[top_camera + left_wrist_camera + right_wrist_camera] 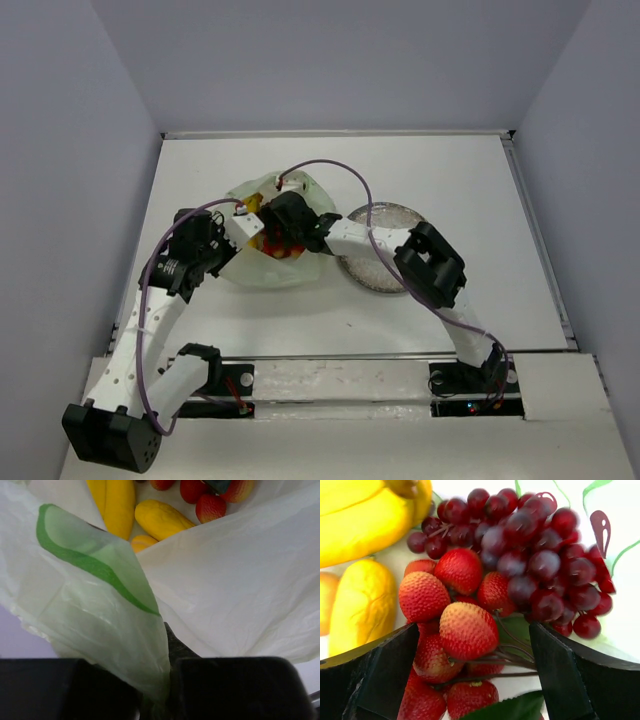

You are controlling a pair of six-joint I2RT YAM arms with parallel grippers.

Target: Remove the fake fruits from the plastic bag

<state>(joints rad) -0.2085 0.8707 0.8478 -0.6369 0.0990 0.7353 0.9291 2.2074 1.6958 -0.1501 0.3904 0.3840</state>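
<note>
The middle lychee is already between the open fingers, on top of the bunch. I need to lower my right gripper a little over that lychee next and close on its sides.
The plastic bag [262,272] lies left of mid-table with its mouth held apart. My left gripper [167,680] is shut on the bag's pale green edge [90,605], and the film runs down between its jaws. My right gripper [475,665] is inside the bag [620,605] and open. Its fingers [385,670] stand either side of a bunch of red lychees [467,630] on thin stems, not pressing them. Behind the lychees lies the dark red grape bunch [540,565]. To the left are a yellow oblong fruit [362,605] and a banana [365,525]. The left wrist view shows the yellow fruits [160,520] and lychees [210,507] deep in the bag.
The round speckled grey plate [392,215] sits just right of the bag, partly under my right forearm. A purple cable loops above both arms. The white table ends at raised walls behind and at both sides.
</note>
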